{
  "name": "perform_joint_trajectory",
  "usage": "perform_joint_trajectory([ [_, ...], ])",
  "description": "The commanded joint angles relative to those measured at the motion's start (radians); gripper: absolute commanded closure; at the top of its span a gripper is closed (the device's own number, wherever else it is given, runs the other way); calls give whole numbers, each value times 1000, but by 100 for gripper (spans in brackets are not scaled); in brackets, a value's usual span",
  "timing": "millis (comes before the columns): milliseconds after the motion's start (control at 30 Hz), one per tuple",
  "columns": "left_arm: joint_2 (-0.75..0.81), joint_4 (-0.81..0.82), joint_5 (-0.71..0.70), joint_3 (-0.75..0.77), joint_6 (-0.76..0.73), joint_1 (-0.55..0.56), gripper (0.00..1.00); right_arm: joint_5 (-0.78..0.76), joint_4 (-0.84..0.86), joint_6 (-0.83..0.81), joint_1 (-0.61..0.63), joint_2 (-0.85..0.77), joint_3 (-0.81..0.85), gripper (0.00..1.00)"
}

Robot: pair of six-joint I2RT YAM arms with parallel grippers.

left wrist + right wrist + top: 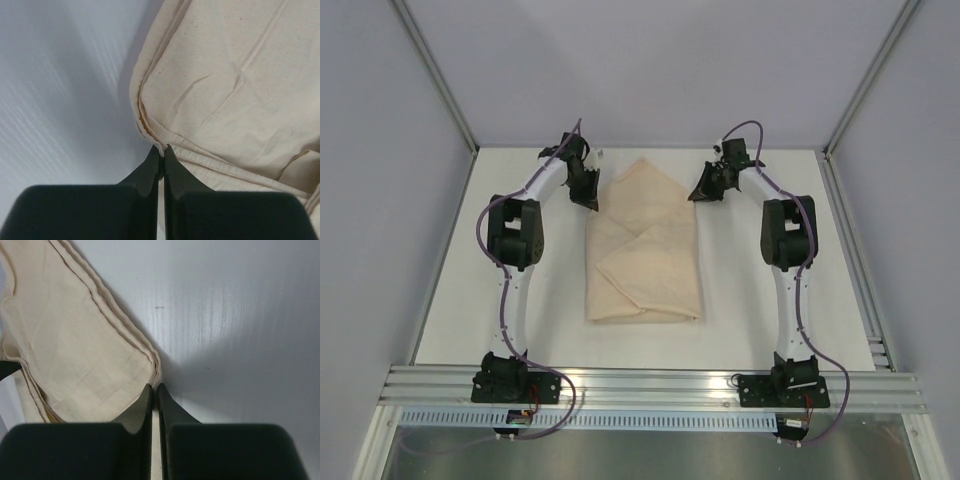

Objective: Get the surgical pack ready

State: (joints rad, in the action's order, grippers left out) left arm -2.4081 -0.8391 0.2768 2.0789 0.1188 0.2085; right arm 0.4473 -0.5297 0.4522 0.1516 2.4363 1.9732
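My right gripper raises the hem next, then will carry it back toward the bundle's near edge (pixel 691 316) and let go while still raised, as the pointed far flap still lies open.
The tan wrap sheet (pixel 645 255) lies folded into a bundle in the middle of the white table, with a pointed flap toward the back. My left gripper (pixel 588 200) is at its left edge, shut on a fold of the wrap (pixel 225 90), which is pinched between the fingertips (pixel 161 148). My right gripper (pixel 703 192) is at its right edge, shut on the layered hem of the wrap (pixel 75 350), with its tips (pixel 154 386) closed on it. The steel tray, clamps, tweezers, gauze pads and packets are out of view.
The white table (pixel 760 320) is enclosed by grey walls with aluminium posts. An aluminium rail (pixel 650 385) runs along the near edge, where both arm bases are bolted.
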Motion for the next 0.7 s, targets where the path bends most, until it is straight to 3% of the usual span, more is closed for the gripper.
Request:
perform_joint_trajectory([
  [0, 29, 24, 96, 17, -19, 2, 99, 44, 10, 13, 2, -16, 26, 99],
  [300, 283, 72, 108, -111, -116, -1, 100, 67, 89, 17, -6, -242, -80, 100],
  [667, 575, 61, 254, -377, -287, -1, 100, 82, 145, -32, -6, -580, -428, 100],
])
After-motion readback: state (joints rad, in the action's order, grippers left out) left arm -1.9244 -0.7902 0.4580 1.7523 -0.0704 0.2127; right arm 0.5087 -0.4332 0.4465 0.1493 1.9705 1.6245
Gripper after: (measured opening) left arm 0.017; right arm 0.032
